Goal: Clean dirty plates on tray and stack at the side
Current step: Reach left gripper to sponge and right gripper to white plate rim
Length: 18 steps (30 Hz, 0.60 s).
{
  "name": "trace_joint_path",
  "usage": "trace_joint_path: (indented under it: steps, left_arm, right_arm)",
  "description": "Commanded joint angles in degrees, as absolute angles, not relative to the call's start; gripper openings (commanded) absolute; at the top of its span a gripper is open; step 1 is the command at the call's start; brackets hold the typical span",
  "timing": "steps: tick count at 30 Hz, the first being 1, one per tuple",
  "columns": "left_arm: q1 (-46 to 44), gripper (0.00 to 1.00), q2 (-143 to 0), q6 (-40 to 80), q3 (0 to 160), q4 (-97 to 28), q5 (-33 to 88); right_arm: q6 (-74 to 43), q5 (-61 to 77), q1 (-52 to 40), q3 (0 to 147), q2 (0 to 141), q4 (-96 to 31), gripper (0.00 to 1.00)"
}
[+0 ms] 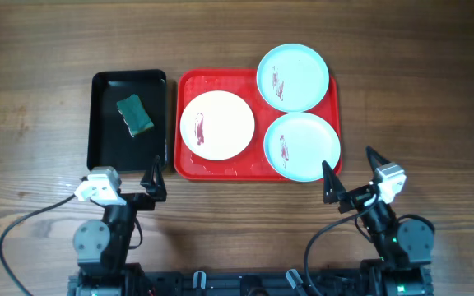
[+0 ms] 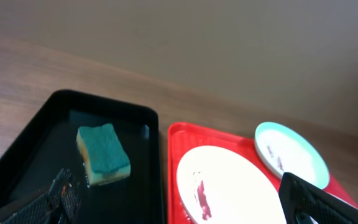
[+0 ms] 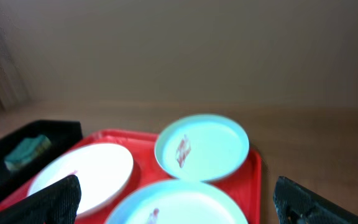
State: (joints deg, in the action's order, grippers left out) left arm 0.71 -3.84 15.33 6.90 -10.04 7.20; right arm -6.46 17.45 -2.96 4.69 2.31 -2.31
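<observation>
The cream plate's rim (image 1: 253,125) (image 3: 132,165) is beyond the near blue plate, where the red tray leaves room. My right gripper will next reach outward across the blue plate and come down astride that rim.
The red tray (image 1: 189,82) holds three plates. A cream-white plate (image 1: 217,125) lies at its left, one pale blue plate (image 1: 293,77) at the far right and another pale blue plate (image 1: 302,146) at the near right. Each carries a reddish-brown smear. My left gripper (image 1: 122,177) hovers open and empty near the tray's front left corner. My right gripper (image 1: 350,164) is open and empty just off the tray's front right corner. The left wrist view shows the cream plate (image 2: 229,186) between my fingers (image 2: 61,193). The right wrist view shows the near blue plate (image 3: 179,202) between its fingers (image 3: 55,199).
A black tray (image 1: 105,140) sits directly left of the red tray, with a green and yellow sponge (image 1: 135,114) inside it. Bare wooden table (image 1: 418,99) lies to the right of the red tray and to the left of the black one.
</observation>
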Motion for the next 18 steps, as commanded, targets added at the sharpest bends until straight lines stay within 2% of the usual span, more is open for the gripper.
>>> trace_joint_path:
  steps: [1, 9, 18]
  left_arm:
    - [0.38, 1.0, -8.4, 15.81, 15.29, -13.23, 7.42]
    - [0.38, 1.0, -22.22, 15.81, 32.77, -22.81, 7.44]
    - [0.38, 1.0, -40.75, 15.4, 54.15, -40.99, 7.44]
  right_arm:
    - [-7.51, 21.15, -3.42, 12.27, 4.82, -3.7, 1.0]
    - [-5.89, 22.79, -3.42, 29.06, 18.63, -13.54, 1.0]
    - [-2.46, 28.01, -3.42, 49.52, 40.49, -30.09, 1.0]
